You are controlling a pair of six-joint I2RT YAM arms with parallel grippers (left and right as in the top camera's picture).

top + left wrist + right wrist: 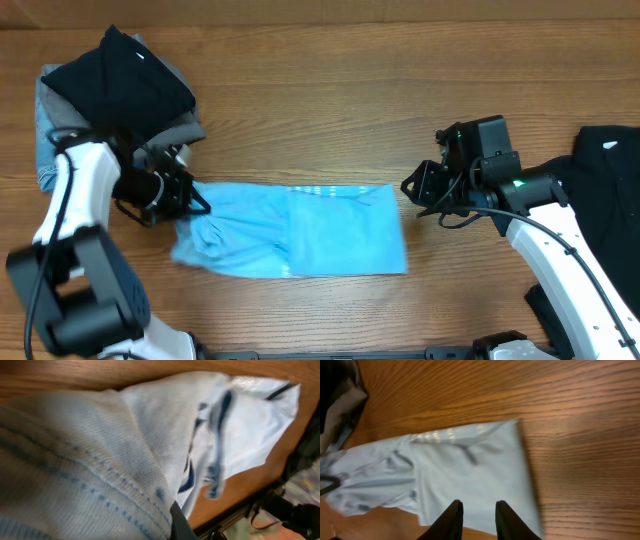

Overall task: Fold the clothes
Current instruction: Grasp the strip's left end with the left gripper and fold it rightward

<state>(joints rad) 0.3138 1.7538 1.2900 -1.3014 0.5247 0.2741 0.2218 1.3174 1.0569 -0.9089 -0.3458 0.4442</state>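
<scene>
The left gripper swings over the T-shirt's flat panel (325,230) (257,425), to its right in the overhead view, next and releases the bunched end, since the folded T-shirt is long.
The clothes are one light blue T-shirt (300,232), folded into a long strip across the middle of the wooden table (320,100). My left gripper (195,200) is at the strip's bunched left end and shut on the fabric. In the left wrist view the shirt's stitched hem (100,475) fills the frame, and one dark fingertip (180,527) shows beneath it. My right gripper (412,188) hovers just off the shirt's right edge. Its two dark fingers (451,520) stand a little apart, open over the shirt (470,475), with nothing between them.
A pile of black and grey garments (120,80) lies at the back left, close behind my left arm. Another black garment (610,190) lies at the right edge beside my right arm.
</scene>
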